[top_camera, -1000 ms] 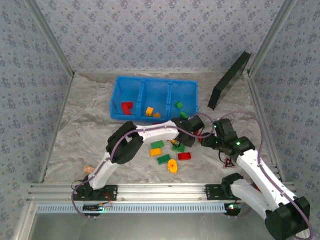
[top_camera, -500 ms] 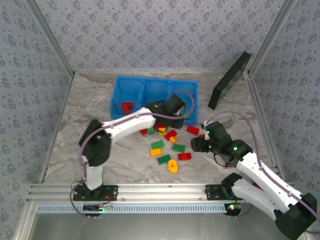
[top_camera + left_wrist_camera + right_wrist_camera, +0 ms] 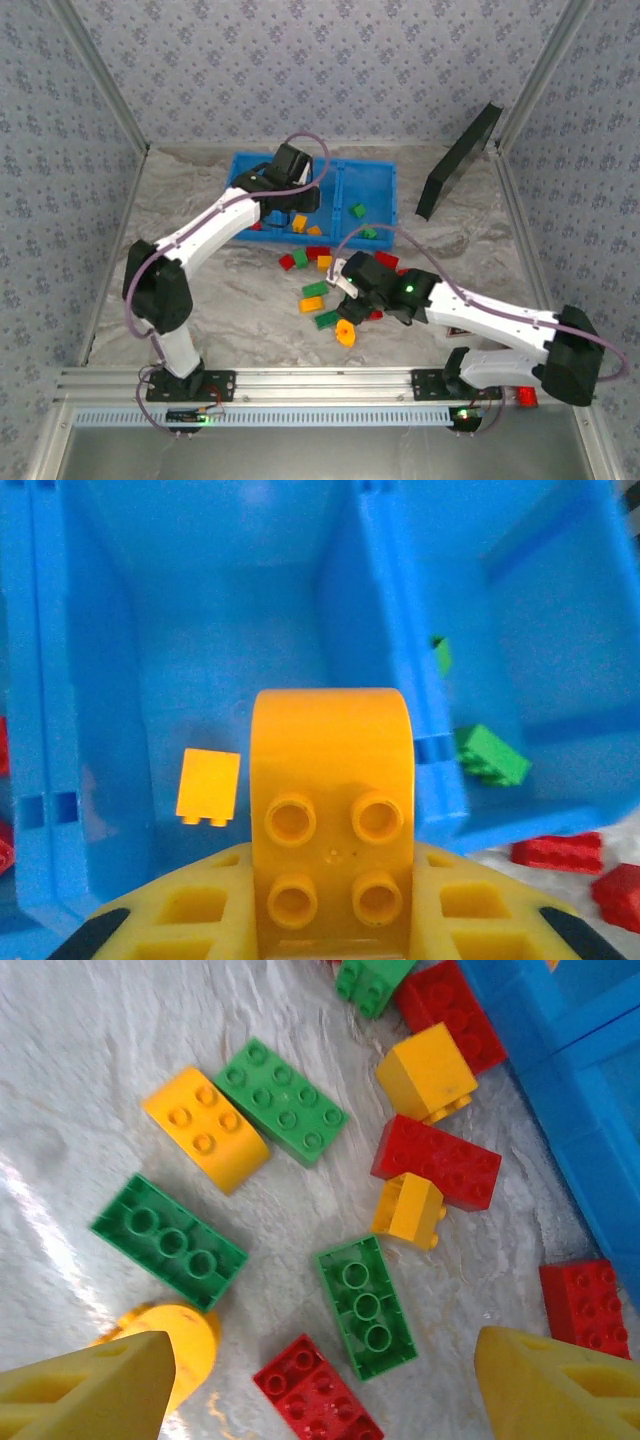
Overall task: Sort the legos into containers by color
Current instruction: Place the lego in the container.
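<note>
I will next lower the yellow-orange lego with my left gripper between the blue sides of the bin's middle section, where a yellow lego already lies, and then release it.
My left gripper (image 3: 291, 192) hangs over the middle compartment of the blue bin (image 3: 362, 163), shut on a yellow-orange lego (image 3: 331, 820) with a rounded end. Below it in that compartment lies another yellow lego (image 3: 207, 787), and green legos (image 3: 489, 754) lie in the right compartment. My right gripper (image 3: 325, 1385) is open low above the loose pile of legos (image 3: 320, 290) on the table. An upturned green lego (image 3: 366, 1305) and a red lego (image 3: 315, 1392) lie between its fingers (image 3: 560, 1390), untouched. A yellow rounded piece (image 3: 180, 1345) rests by the left finger.
A black flat panel (image 3: 460, 160) leans at the back right. More red, green and yellow legos (image 3: 435, 1160) are scattered in front of the bin, close to its wall (image 3: 590, 1150). Patterned walls close in the table on three sides.
The left arm has swung from the pile back and to the left, over the bin, carrying the yellow-orange lego. The right arm has reached left over the pile and its jaws have widened.
</note>
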### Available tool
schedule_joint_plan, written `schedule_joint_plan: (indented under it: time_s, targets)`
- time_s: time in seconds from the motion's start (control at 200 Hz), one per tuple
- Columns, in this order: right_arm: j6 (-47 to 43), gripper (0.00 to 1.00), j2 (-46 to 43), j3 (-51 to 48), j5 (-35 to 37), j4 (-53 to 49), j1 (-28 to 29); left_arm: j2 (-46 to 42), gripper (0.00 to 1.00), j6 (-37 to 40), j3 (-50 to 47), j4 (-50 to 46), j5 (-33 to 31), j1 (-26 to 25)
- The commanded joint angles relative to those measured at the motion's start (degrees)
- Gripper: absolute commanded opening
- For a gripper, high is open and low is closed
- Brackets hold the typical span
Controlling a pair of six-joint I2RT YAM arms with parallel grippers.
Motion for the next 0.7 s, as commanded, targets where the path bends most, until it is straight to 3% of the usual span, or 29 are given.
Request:
schedule_joint_plan:
  time_s: [0.0,0.35,0.7]
  targets:
    - [-6.72,0.8,2.96,0.96,3.6,-0.08,-0.01,4.73,0.22,0.87,3.48,-0.75,2.72,1.37]
    - [-11.1,0.8,8.3,0.69,-1.64,1.68,-3.68,18.09,0.24,0.73,11.69,-2.5,6.75,2.61]
    - [-15.31,0.78,12.54,1.21,-6.76,1.6,-8.46,19.63,0.44,0.78,12.19,-1.96,7.58,2.83]
